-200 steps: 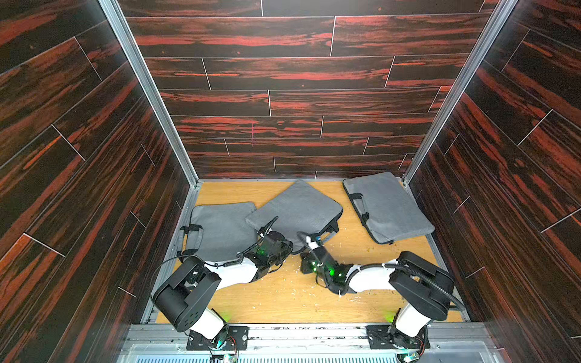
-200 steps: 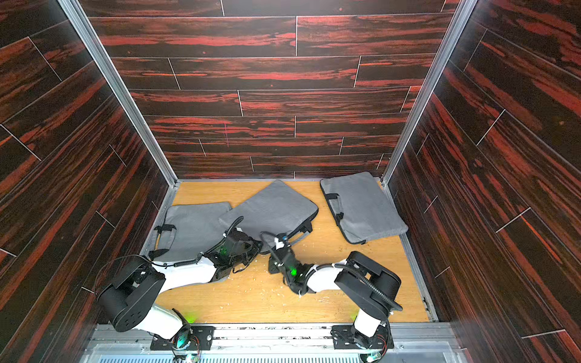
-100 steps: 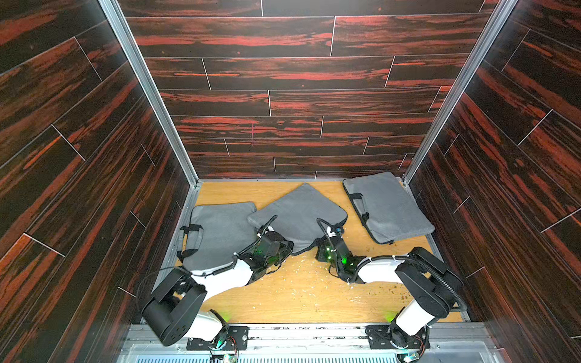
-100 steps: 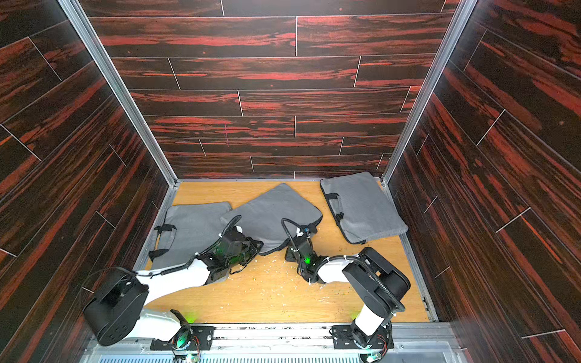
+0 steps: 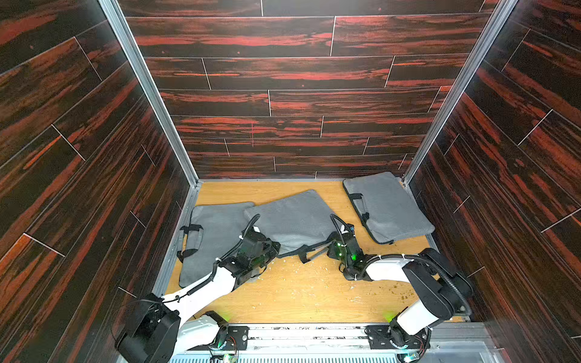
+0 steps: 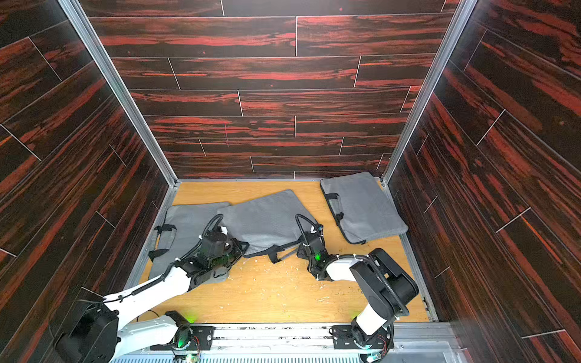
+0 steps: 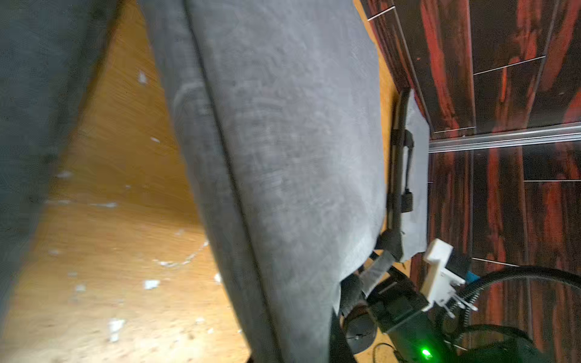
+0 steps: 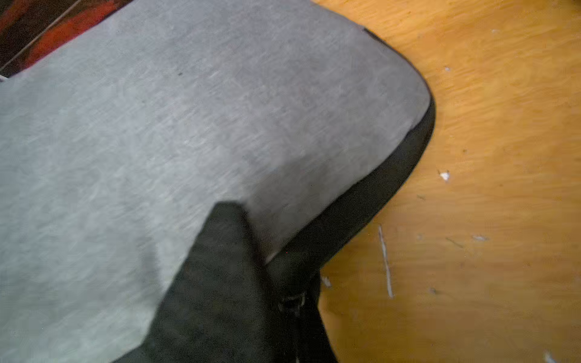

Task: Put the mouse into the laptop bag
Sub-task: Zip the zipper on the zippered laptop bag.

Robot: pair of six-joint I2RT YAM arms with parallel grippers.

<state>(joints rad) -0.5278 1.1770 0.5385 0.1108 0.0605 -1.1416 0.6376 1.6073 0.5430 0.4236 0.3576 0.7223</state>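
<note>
The held corner in my left gripper should go outward next, toward the second bag's far corner [image 5: 250, 204], and I will let go of it there, since that spot is outward of the gripper.
The grey laptop bag [image 5: 292, 217] [image 6: 264, 217] lies in the middle of the wooden floor with both grippers at its near edge. My left gripper [image 5: 273, 248] is shut on the bag's near left corner, and the fabric [image 7: 283, 157] runs down into its jaws. My right gripper [image 5: 330, 248] [image 7: 375, 273] is shut on the bag's black handle strap [image 5: 309, 251] [image 8: 220, 283] at the near right corner. The mouse is hidden. A dark round shape [image 7: 358, 330] sits low beside the right gripper; I cannot tell whether it is the mouse or part of the arm.
A second grey bag [image 5: 217, 232] lies at the left under my left arm, and a third [image 5: 386, 207] lies at the back right. White crumbs [image 5: 308, 283] dot the floor in front. Dark panelled walls close in on three sides.
My right gripper has moved right and back, from the floor in front of the bag to its near right corner, drawing the strap out. The left gripper has moved a little left, and the left arm's elbow has swung out toward the front edge.
</note>
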